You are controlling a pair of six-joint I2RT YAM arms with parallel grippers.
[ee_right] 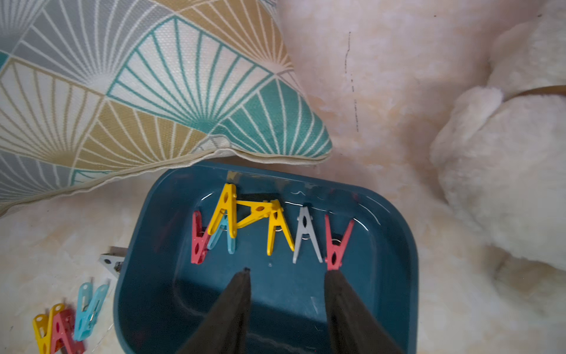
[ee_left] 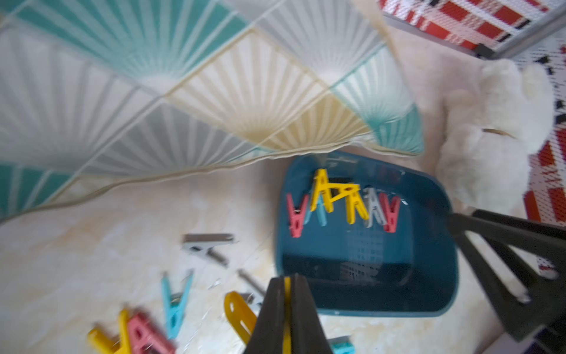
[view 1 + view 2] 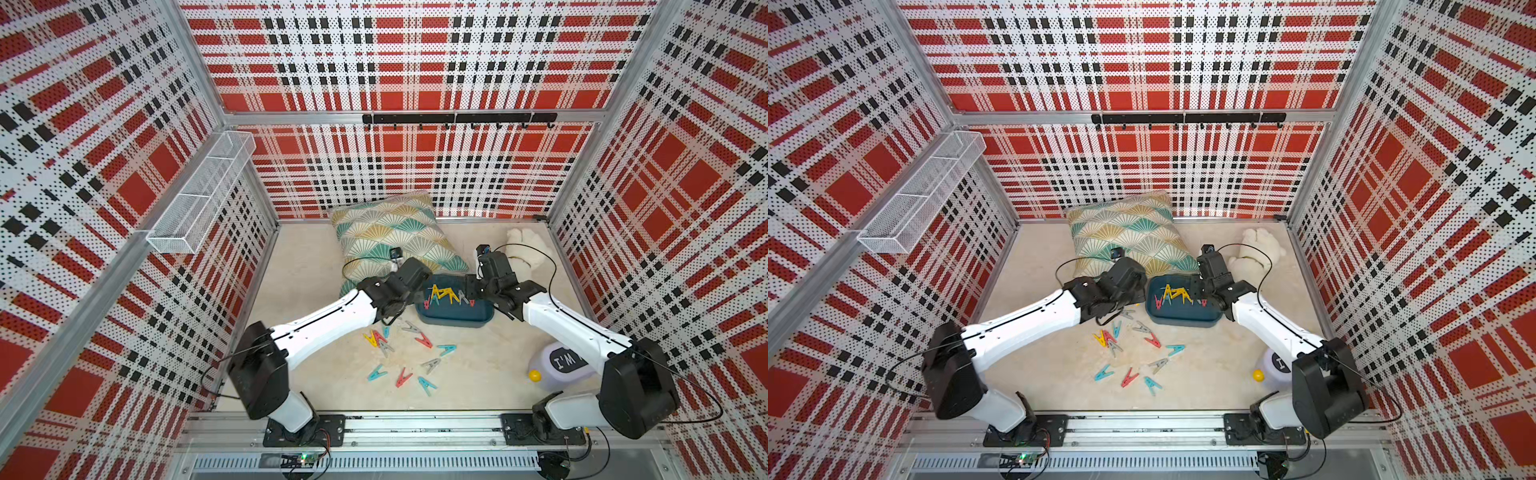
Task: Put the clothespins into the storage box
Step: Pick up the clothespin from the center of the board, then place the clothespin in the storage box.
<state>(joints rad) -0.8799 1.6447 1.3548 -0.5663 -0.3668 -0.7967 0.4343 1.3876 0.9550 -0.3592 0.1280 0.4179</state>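
Observation:
Next, my left gripper crosses the box's rim, lowers to the box's bottom in front of the clothespin row and releases the clothespin, since that's bare.
The dark teal storage box sits in front of the pillow, with several clothespins in red, yellow, teal and grey lying in a row inside it. More clothespins are scattered on the floor nearer the front. My left gripper hangs just off the box's left rim, shut on a yellow clothespin that sticks out to one side. My right gripper is open over the box's floor, holding nothing. Its fingertips are well above the clothespins.
A fan-patterned pillow lies behind the box, and a cream plush toy lies at the back right. A pale lavender bottle with a dark label is under the right arm. A white wire basket hangs on the left wall.

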